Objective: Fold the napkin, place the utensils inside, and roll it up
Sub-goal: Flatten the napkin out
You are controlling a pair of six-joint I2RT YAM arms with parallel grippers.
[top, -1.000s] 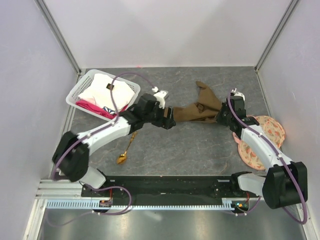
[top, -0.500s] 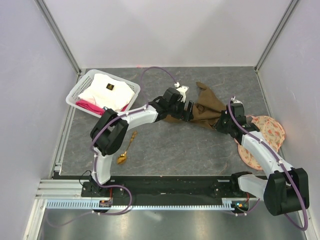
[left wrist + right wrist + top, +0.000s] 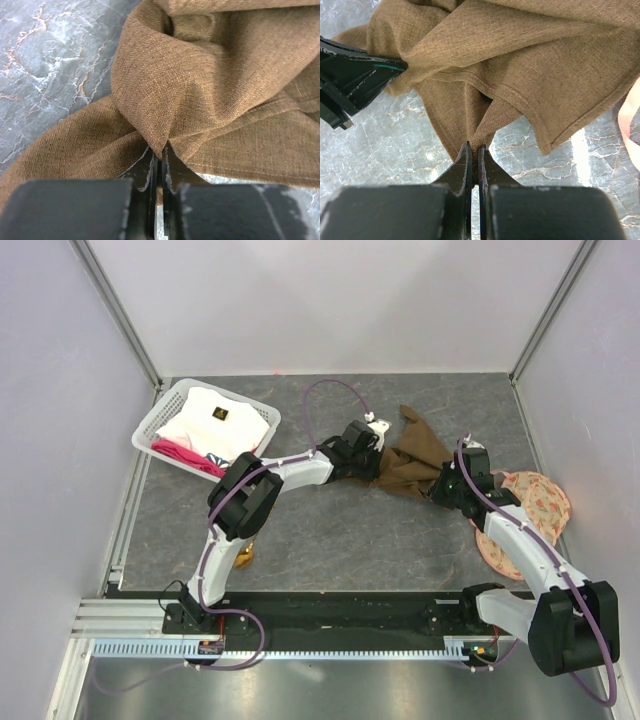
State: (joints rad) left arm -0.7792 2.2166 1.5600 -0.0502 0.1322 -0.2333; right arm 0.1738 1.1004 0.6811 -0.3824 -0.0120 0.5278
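Observation:
I will draw my right gripper's pinched napkin fold back and left in the top view onto the bare tabletop and release it, since the napkin [image 3: 412,452] lies bunched.
The olive-brown napkin [image 3: 412,452] lies crumpled at the back middle of the grey table. My left gripper [image 3: 372,462] is shut on a pinched fold at its left end, and the left wrist view shows cloth [image 3: 215,75] caught between the closed tips [image 3: 160,152]. At the napkin's right end my right gripper [image 3: 441,487] is also shut on a fold [image 3: 520,60], its tips [image 3: 474,150] squeezing the fabric. The gold spoon [image 3: 243,559] rests near the front left, mostly hidden under the left arm.
A white basket [image 3: 160,422] with a white cloth [image 3: 215,420] and pink fabric stands at the back left. A peach floral round fabric piece [image 3: 537,508] lies at the right under the right arm. Purple walls close in both sides.
My left gripper travelled right along the napkin and closed on its left end. The napkin is bunched shorter between the two grippers. The right gripper kept its grip and shifted slightly.

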